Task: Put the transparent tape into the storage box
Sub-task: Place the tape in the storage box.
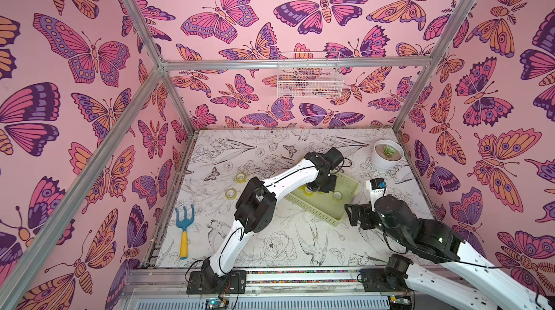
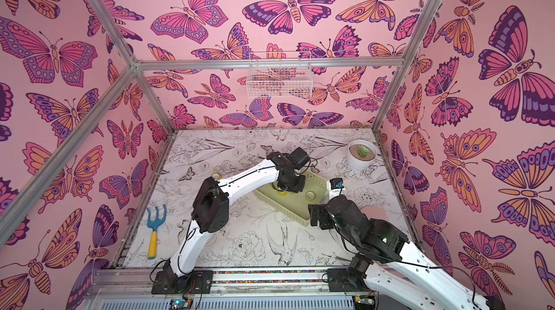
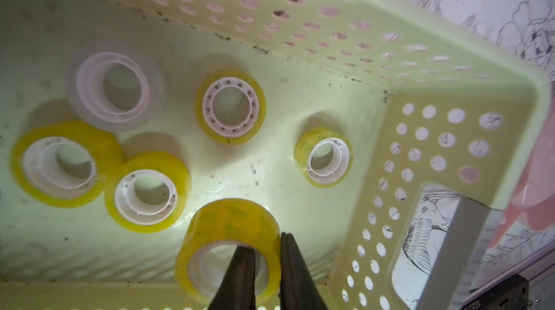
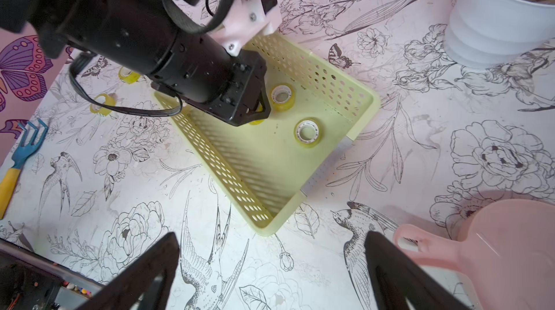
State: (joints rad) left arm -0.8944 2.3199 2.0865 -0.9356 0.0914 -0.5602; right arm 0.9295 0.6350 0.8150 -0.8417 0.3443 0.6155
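Observation:
The bare bottom of the box shows among the flat rolls below the hanging yellow tape, so I should lower my left gripper toward that gap and let go of the yellow tape.
The storage box (image 1: 326, 208) is a pale yellow-green perforated basket lying mid-table, seen in both top views (image 2: 292, 206). My left gripper (image 3: 265, 242) is inside it, shut on a yellow transparent tape roll (image 3: 231, 221): one finger sits in the core, the other outside the wall. The roll hangs tilted just above the floor by the near wall. Several more rolls lie flat on the box floor (image 3: 270, 155), one clear (image 3: 115, 86) and the others yellow (image 3: 229, 107). Two rolls (image 1: 241, 177) (image 1: 230, 193) rest on the table left of the box. My right gripper (image 4: 270, 251) stands open over the table beside the box's corner.
A white pot with a succulent (image 1: 387, 154) stands at the back right. A blue rake with a yellow handle (image 1: 183, 230) lies at the front left. A pink scoop (image 4: 495, 251) sits close to my right gripper. A white wire basket (image 1: 309, 76) hangs on the back wall.

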